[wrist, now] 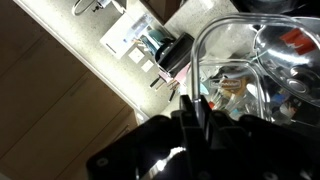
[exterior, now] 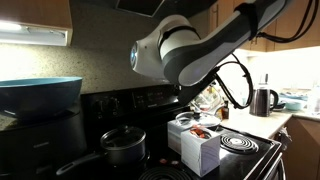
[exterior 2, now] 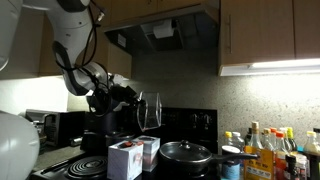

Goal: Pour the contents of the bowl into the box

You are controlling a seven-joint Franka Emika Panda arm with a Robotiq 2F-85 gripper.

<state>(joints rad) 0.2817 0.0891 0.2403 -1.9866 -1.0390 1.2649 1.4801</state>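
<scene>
The gripper moves the clear bowl down toward the white box's open top next and releases the bowl's rim, since reddish-brown pieces already show in that opening.
My gripper point(exterior 2: 136, 98) is shut on the rim of the clear bowl point(exterior 2: 150, 112) and holds it tipped on edge above the white box point(exterior 2: 133, 158). The box stands on the stove with an opening in its top. In an exterior view the box point(exterior: 195, 145) has reddish-brown pieces point(exterior: 201, 131) at its open top, with the bowl point(exterior: 211, 99) just above it. In the wrist view my fingers point(wrist: 193, 106) pinch the bowl's wall point(wrist: 245, 60). A reddish bit point(wrist: 293, 40) shows through the glass.
A black lidded pot point(exterior: 123, 146) sits next to the box, also in an exterior view point(exterior 2: 186, 153). A big teal bowl point(exterior: 40, 93) stands on a raised surface beyond the pot. A coil burner point(exterior: 240, 145), a kettle point(exterior: 262, 100) and several bottles point(exterior 2: 268, 150) are nearby.
</scene>
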